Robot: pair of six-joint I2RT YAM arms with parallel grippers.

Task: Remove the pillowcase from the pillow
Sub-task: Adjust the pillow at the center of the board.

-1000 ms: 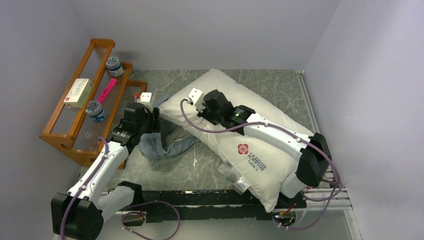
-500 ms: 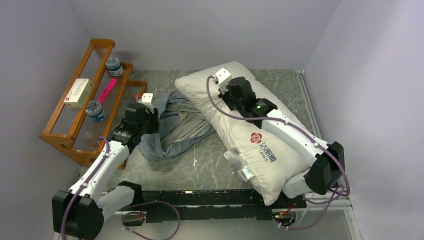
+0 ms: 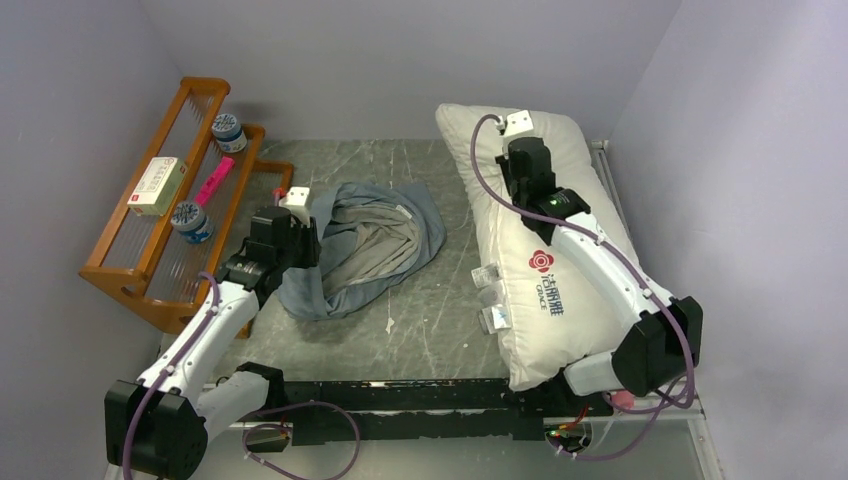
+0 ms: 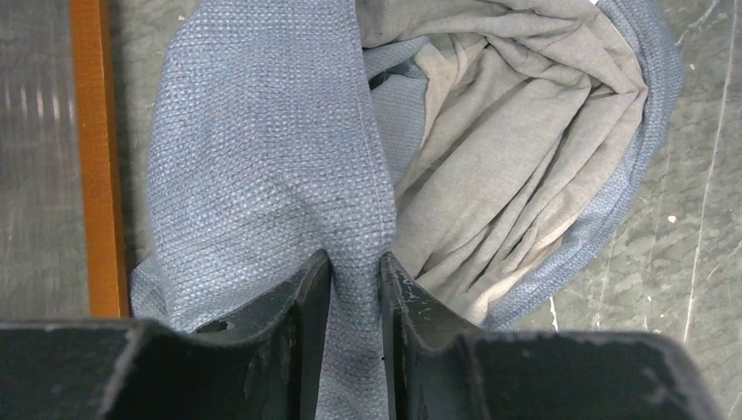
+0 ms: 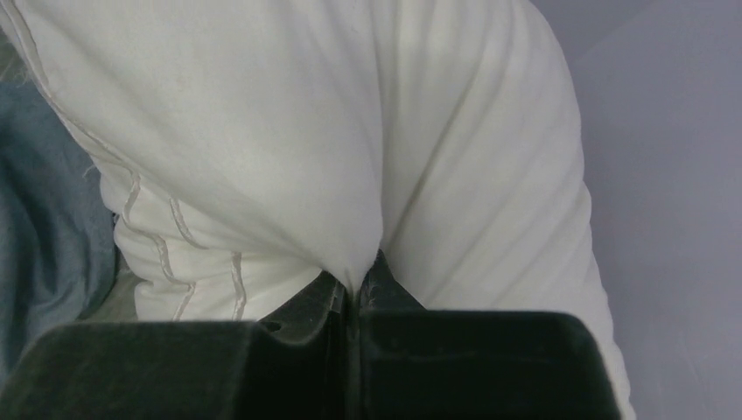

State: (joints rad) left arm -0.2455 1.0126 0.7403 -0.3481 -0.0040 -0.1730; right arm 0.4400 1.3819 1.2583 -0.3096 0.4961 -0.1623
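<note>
I should next lower my right gripper down and to the left in the top view and release the pillow [image 3: 545,260], because bare marble by the pillowcase lies there.
The grey-blue pillowcase [image 3: 365,245] lies crumpled and empty at the table's middle left, its beige lining showing at the open mouth [image 4: 490,166]. My left gripper [image 3: 300,240] is shut on a fold of it [image 4: 354,271]. The white pillow [image 3: 545,260], with its red flower logo [image 3: 541,262] and edge tags, lies fully out of the case along the right side, its far end raised against the back wall. My right gripper [image 3: 520,160] is shut on a pinch of the pillow's white cloth [image 5: 359,278] near that far end.
A wooden rack [image 3: 185,200] stands at the left, holding two small jars, a box and a pink item; its rail [image 4: 96,157] runs right beside the pillowcase. Grey walls close in at the back and right. Bare marble table [image 3: 420,320] lies between case and pillow.
My right gripper has swung the pillow right and toward the back wall, pulling it wholly clear of the pillowcase. The left gripper has held its place on the case, which has slumped open.
</note>
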